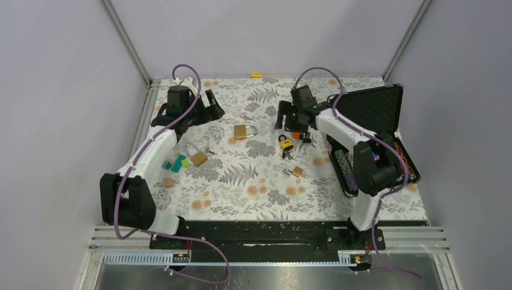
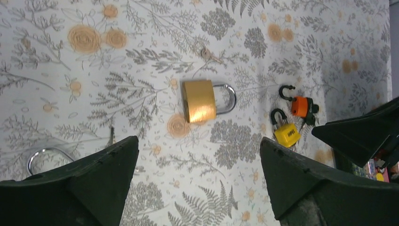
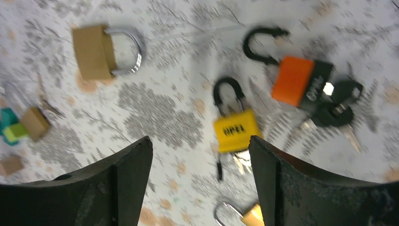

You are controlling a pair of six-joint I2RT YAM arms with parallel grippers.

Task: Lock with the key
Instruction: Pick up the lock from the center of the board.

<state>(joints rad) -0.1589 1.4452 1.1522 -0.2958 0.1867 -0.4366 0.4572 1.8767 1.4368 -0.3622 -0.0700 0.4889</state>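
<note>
My right gripper should move down and toward the right in its wrist view, then close on the yellow padlock's body (image 1: 286, 145) (image 3: 237, 131). The padlock's body is below, nearer the finger on that side.
A large brass padlock (image 1: 243, 131) lies mid-table with its shackle shut; it also shows in the left wrist view (image 2: 200, 100) and the right wrist view (image 3: 94, 51). A yellow padlock (image 1: 286, 145) (image 3: 235, 129) and an orange padlock (image 3: 292, 80) lie with their black shackles raised. Black-headed keys (image 3: 336, 106) lie beside the orange padlock. My left gripper (image 1: 214, 109) (image 2: 198, 141) is open and empty, above the mat left of the brass padlock. My right gripper (image 1: 290, 121) (image 3: 200, 139) is open and empty, hovering over the yellow padlock.
A small brass padlock (image 1: 296, 171) lies nearer the front. Another brass padlock (image 1: 198, 158) and several coloured blocks (image 1: 175, 163) lie at the left. An open black case (image 1: 374, 109) with poker chips stands at the right. A small yellow piece (image 1: 257, 75) sits at the far edge.
</note>
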